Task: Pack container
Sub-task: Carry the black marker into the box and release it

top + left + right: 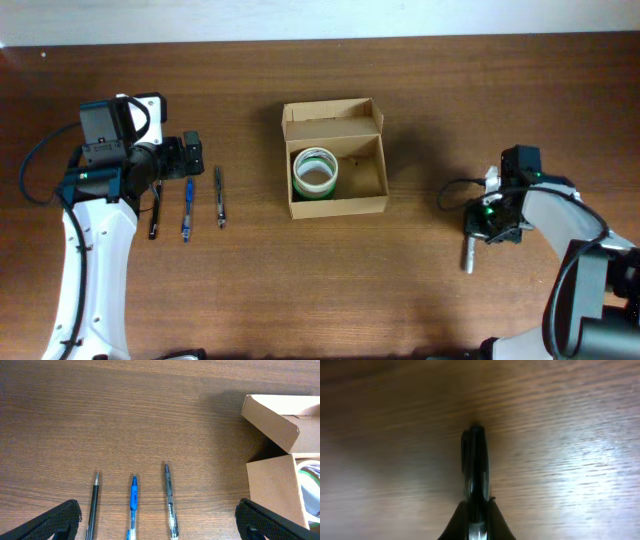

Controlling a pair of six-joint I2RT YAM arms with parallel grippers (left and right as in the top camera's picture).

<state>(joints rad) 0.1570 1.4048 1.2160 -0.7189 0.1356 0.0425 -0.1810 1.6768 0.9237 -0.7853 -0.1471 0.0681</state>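
The crosswise held pen turns next as my right gripper carries it up and over the box, down inside the box's near side [328, 198], and releases it.
The container, a tan cardboard box [334, 204] with its flap lid open, stands mid-table and holds a green-and-white tape roll [315, 172]. It also shows at the right of the left wrist view [272, 480], with the roll [311, 477] inside. My left gripper [190, 157] is open and empty well above the tops of three pens lying side by side: black [94, 502], blue [133, 502] and grey [170, 495]. My right gripper [490, 224] is low at the right of the table, shut on a dark slender pen [475, 460] whose silvery end [467, 255] sticks out toward the front.
The three pens [186, 210] lie left of the box on the brown wooden table [420, 300]. The box's open lid [332, 118] stands up at its far side.
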